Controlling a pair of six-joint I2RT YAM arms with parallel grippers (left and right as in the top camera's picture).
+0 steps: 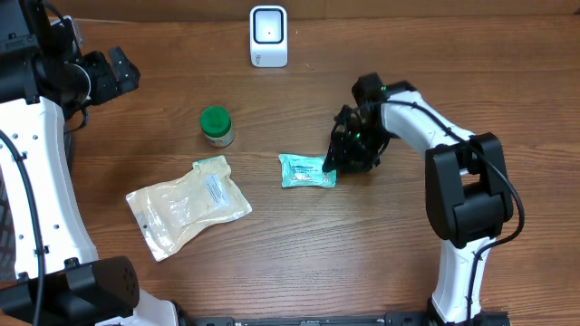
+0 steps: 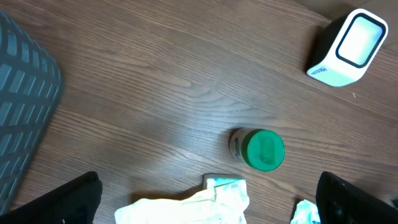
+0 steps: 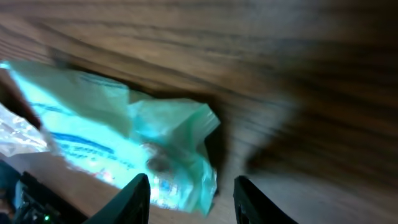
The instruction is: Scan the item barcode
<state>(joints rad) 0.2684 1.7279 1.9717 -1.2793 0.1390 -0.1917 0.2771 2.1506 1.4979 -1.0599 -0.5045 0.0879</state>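
The robot's right gripper should sink a little lower over the crumpled near end (image 1: 327, 178) (image 3: 188, 178) of the teal packet next and then bring its fingers together, as that end of the packet still lies just below them.
A teal packet (image 1: 306, 171) lies flat on the wooden table, in the middle. My right gripper (image 1: 333, 167) is down at its right end. In the right wrist view the two dark fingers stand apart, and the packet's crumpled end (image 3: 180, 155) reaches into the gap (image 3: 193, 186) beside the left finger (image 3: 138, 198), with bare wood before the other finger. The white scanner (image 1: 268, 36) stands at the far edge, also seen from the left wrist (image 2: 348, 46). My left gripper (image 1: 122, 72) hangs wide open and empty at the upper left, its gap (image 2: 208, 202) above the table.
A green-lidded jar (image 1: 217, 126) stands left of the packet, also in the left wrist view (image 2: 259, 149). A cream pouch (image 1: 188, 204) lies front left. A grey mesh thing (image 2: 22, 106) sits at the left edge of the left wrist view.
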